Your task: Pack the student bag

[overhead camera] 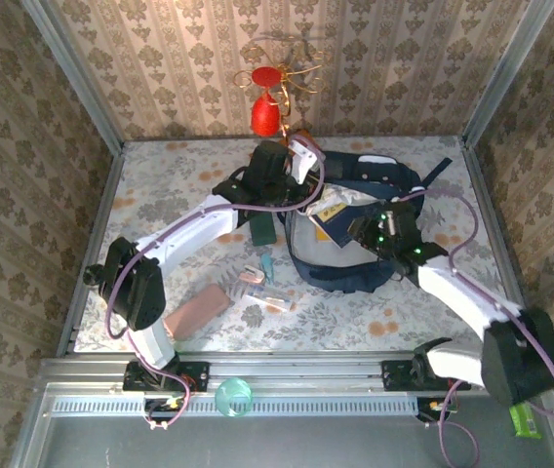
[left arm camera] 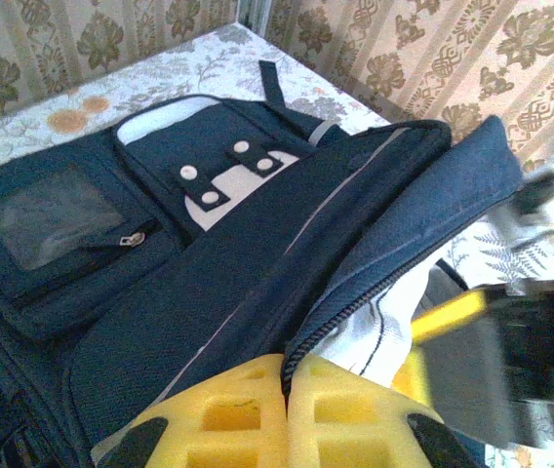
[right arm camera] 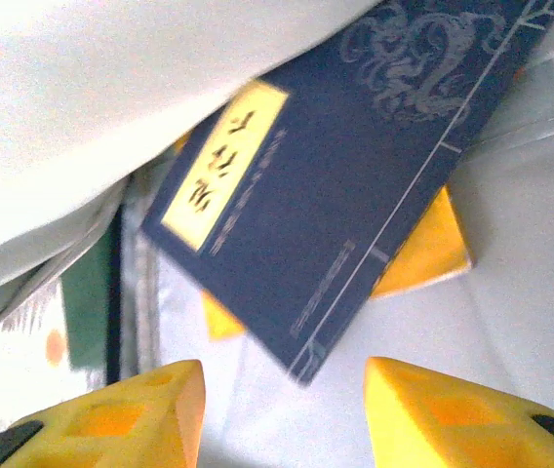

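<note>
The book inside is uncovered, so my left gripper will next pull the bag's zipper edge back and down over the bag's opening [overhead camera: 324,250] and release it there.
The student bag [overhead camera: 355,261], dark navy with white trim, lies open at the middle right of the table. My left gripper [overhead camera: 301,168] is shut on the bag's zipper edge [left arm camera: 301,336] and holds the flap up; its yellow fingers [left arm camera: 228,409] press together around the zip. My right gripper [overhead camera: 370,232] is inside the opening, open, with nothing between its fingers [right arm camera: 140,409]. Just ahead of it a dark blue book [right arm camera: 336,175] with a yellow label lies on a yellow flat item [right arm camera: 428,253] against the bag's white lining [right arm camera: 511,322]. The book [overhead camera: 331,210] shows in the bag's mouth.
Left of the bag lie a dark green flat item [overhead camera: 262,226], a teal pen-like thing [overhead camera: 266,263], a small pink piece [overhead camera: 251,276] and a pink case [overhead camera: 197,310]. A red ornament [overhead camera: 265,112] hangs at the back wall. A teal ring [overhead camera: 233,397] sits on the front rail.
</note>
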Available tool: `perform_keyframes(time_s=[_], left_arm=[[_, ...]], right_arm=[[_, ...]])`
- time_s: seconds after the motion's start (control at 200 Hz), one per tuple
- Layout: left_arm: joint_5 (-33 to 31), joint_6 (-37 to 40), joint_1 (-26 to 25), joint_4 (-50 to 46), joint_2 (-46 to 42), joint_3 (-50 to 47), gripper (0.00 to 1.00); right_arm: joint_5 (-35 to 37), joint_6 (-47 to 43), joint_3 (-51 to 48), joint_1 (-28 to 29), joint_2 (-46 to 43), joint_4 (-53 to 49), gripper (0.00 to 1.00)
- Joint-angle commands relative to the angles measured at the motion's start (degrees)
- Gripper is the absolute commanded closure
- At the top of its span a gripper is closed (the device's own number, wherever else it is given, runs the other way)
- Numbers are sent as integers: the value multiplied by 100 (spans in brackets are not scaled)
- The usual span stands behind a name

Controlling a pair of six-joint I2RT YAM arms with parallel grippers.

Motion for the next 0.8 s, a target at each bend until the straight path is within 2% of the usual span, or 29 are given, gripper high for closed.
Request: perform_keyframes(time_s=[0.0,0.19,0.265,0.35,0.415,0.545,0.68,0.795], left_arm=[[-108,-236,62,446,-163,-215,100],[-107,-499,-111,979,-126,-979,100],[-186,-588,-157,1147,-147,-1252,100],[-280,-659,-187,1263,-198,-1500,100],[-309,-703,-226,1307,-239,-1655,100],[-393,-726,-443,1516,-267,-2005,100],[-517,-926,-687,1816,-240,-2361,100],[-571,-1122,-958,1974,-183,-2539,100]], right_arm=[[-373,-865,-70,8,-888,-1325,52],[-303,-1146,324,-5,-2003,-2847,52],[-166,-1201,619,-76,-2081,-3034,49],[-289,-1257,880,-460,-1914,-3018,47],[-616,-1283,987,-888,-1620,-2840,45],[-684,-1221,1006,-1619,-634,-2185,40],[-493,-1128,1101,-2017,688,-1487,36],[-364,-1194,1438,-2190,1677,-1246,38]])
